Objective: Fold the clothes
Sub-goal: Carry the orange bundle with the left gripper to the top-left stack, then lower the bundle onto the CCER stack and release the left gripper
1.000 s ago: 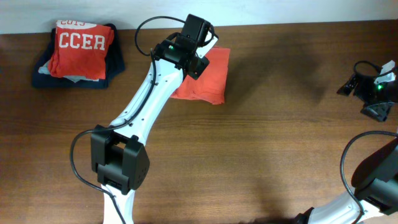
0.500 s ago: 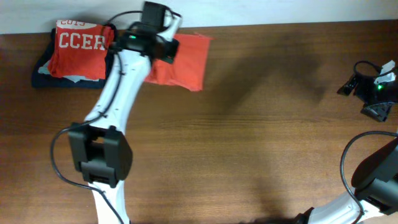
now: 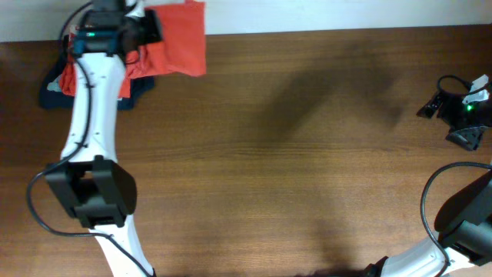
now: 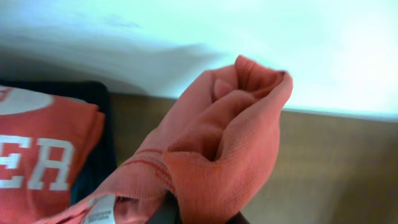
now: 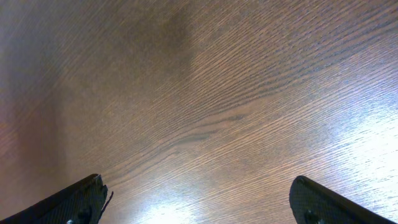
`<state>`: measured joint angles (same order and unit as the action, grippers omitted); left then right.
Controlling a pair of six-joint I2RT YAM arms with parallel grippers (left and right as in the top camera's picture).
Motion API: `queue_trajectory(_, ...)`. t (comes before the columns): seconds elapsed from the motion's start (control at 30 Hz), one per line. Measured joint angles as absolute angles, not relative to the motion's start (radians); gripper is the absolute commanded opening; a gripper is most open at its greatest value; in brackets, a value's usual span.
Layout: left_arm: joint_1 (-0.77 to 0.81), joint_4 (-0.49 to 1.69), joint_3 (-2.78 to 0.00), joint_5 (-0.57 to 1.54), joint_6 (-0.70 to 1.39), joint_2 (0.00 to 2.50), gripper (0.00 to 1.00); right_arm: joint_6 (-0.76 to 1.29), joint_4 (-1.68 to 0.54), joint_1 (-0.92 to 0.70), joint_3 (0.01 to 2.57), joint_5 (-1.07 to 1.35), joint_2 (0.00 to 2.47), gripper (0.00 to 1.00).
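My left gripper will move down and to the left in the overhead view and release the end of the orange-red T-shirt onto the lettered red shirt (image 3: 68, 80), because that shirt lies below it on that side.
The clothes, a folded orange-red T-shirt (image 3: 182, 38), hang bunched at the back left of the table, partly past its far edge. My left gripper (image 3: 147, 29) is shut on the shirt's left end. In the left wrist view the shirt (image 4: 239, 140) fills the middle, its white neck tag (image 4: 97, 210) hangs at the bottom left, and the cloth hides most of the left gripper (image 4: 200, 216). My right gripper (image 3: 463, 114) rests at the far right, away from the shirt. In its wrist view the right gripper (image 5: 199, 205) stands open over bare wood.
A folded red shirt lettered "CCER" (image 4: 37, 162) lies on a dark navy folded garment (image 4: 102, 140) at the back left corner, just below and left of the held shirt. In the overhead view my left arm covers much of that red shirt (image 3: 71, 77). A white wall runs behind the table.
My left arm has swung to the left and back, carrying the orange-red shirt from the back middle of the table over to the pile. The right arm has not moved.
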<state>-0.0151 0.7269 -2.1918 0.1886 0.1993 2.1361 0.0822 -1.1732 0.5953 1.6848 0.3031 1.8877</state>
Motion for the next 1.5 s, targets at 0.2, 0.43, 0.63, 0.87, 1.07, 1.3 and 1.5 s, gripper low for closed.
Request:
queue_trajectory(0.2,-0.117,0.665,-2.202,0.252,0.387,2.136,0.01,0.082,-1.173,0.595,1.685,0.303,1.888,0.99)
queue_trajectory(0.43,-0.204,0.662,-2.204,0.265,0.519,2.136,0.01,0.082,-1.173,0.595,1.685,0.303,1.888,0.99)
queue_trajectory(0.63,-0.265,0.701,-2.205,0.254,0.551,2.136,0.01,0.081,-1.173,0.595,1.685,0.303,1.888,0.99)
queue_trajectory(0.87,-0.305,0.722,-2.205,0.226,0.562,2.152,0.01,0.082,-1.173,0.595,1.685,0.303,1.888,0.99)
queue_trajectory(1.07,-0.33,0.754,-2.205,0.203,0.566,2.226,0.01,0.082,-1.173,0.595,1.685,0.303,1.888,0.99)
queue_trajectory(1.3,-0.385,0.81,-2.205,0.165,0.566,2.276,0.01,0.082,-1.173,0.595,1.685,0.303,1.888,0.99)
queue_trajectory(1.5,-0.419,0.846,-2.205,0.144,0.561,2.276,0.49,0.082,-1.174,0.595,1.685,0.303,1.888,0.99)
